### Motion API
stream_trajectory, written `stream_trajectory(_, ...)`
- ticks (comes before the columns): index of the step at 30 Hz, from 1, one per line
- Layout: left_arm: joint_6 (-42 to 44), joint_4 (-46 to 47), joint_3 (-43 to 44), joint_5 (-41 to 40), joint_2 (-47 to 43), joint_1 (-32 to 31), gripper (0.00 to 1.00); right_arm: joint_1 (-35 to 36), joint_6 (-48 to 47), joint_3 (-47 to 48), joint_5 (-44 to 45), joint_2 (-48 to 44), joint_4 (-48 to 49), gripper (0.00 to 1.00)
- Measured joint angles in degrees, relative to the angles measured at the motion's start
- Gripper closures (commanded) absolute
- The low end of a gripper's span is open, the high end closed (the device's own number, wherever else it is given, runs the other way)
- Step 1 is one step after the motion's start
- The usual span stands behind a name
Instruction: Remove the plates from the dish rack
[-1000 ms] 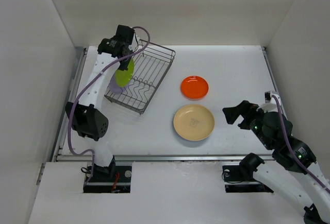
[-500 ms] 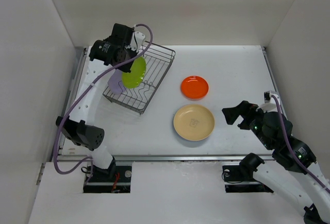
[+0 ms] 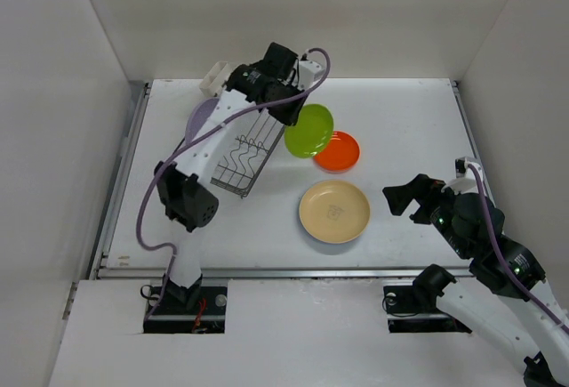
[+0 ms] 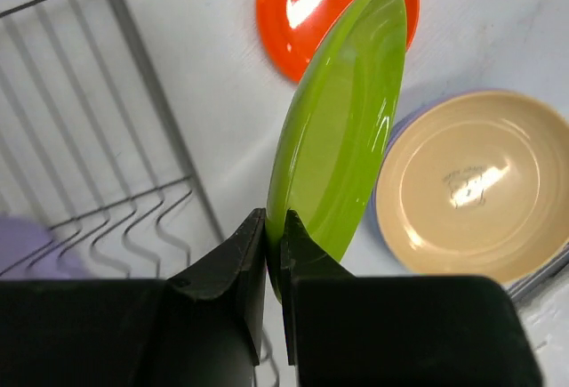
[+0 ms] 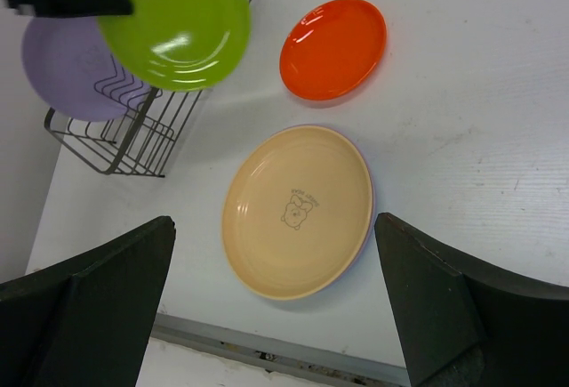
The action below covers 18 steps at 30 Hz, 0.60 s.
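My left gripper should move the lime-green plate away from the dish rack (image 3: 242, 157) and down onto the orange plate (image 3: 339, 153), because the orange plate lies flat and empty.
My left gripper (image 3: 289, 116) is shut on the rim of the lime-green plate (image 3: 309, 130) and holds it tilted in the air, right of the dish rack (image 3: 242, 157) and partly over the orange plate (image 3: 339, 153). In the left wrist view both fingers pinch the green plate (image 4: 342, 129) at its lower edge. The cream-yellow plate (image 3: 334, 212) lies flat on the table with a blue plate's rim (image 4: 392, 136) showing under it. The lavender plate (image 3: 200, 117) leans in the rack's left end. My right gripper (image 3: 402, 200) is open and empty, right of the cream plate (image 5: 298, 209).
A small white caddy (image 3: 216, 76) sits at the rack's far corner. White walls close in the table on the left, back and right. The table's front edge has a metal rail (image 3: 293, 271).
My left arm lifted the green plate out of the rack and swung it right, to over the orange plate. The rack has not shifted. The right arm has not moved.
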Motion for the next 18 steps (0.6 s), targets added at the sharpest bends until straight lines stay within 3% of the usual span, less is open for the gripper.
stream_trajectory(8,-7.7,12.4,0.4,8.0,16.3,0.2,1.0,0.0,0.0,0.0,0.0,-0.1,0.0,0.0)
stream_trajectory(18,-15.9,24.5,5.0,12.6,25.9,0.3,1.0,0.0,0.0,0.0,0.1,0.9,0.0,0.0)
